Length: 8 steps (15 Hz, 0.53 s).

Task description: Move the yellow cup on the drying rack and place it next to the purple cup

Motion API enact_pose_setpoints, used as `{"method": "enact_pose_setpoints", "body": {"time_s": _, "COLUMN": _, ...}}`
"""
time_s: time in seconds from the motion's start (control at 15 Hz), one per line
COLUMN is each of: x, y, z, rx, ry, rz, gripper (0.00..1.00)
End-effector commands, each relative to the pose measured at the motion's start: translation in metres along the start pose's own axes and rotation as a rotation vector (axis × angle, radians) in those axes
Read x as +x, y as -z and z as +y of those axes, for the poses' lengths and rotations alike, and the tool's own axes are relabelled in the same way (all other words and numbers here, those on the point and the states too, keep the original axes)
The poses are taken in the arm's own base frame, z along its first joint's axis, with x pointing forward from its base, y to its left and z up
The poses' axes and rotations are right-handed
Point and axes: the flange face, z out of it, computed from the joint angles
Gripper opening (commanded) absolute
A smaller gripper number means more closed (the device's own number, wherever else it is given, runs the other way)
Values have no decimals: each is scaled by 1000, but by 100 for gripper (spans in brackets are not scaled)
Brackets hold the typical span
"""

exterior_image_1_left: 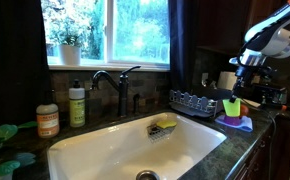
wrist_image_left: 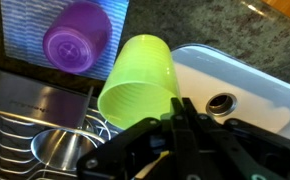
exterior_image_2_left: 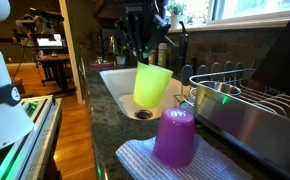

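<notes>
The gripper goes down to the granite on the purple cup's sink side next and releases the yellow cup, because that cup still hangs above the counter.
The yellow cup is lime green and hangs in my gripper, whose fingers are shut on its rim. In both exterior views it is held in the air above the counter beside the sink. The purple cup stands upside down on a striped cloth, just below and beside the yellow cup; it also shows in the wrist view. The drying rack of silver wire stands next to the cloth, and it also shows in an exterior view.
A white sink with a yellow sponge and a faucet is close by. Soap bottles stand at the sink's back. A metal cup sits in the rack. The striped cloth lies on dark granite.
</notes>
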Motion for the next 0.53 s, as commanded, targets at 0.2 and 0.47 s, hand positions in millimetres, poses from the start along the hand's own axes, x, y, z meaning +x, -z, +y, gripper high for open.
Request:
{"method": "enact_pose_setpoints", "body": {"time_s": 0.2, "x": 0, "y": -43, "z": 17, "rx": -15, "ry": -55, "rz": 14, "gripper": 1}}
{"method": "enact_pose_setpoints", "body": {"time_s": 0.47, "x": 1, "y": -69, "z": 21, "rx": -7, "ry": -86, "rz": 37, "gripper": 1}}
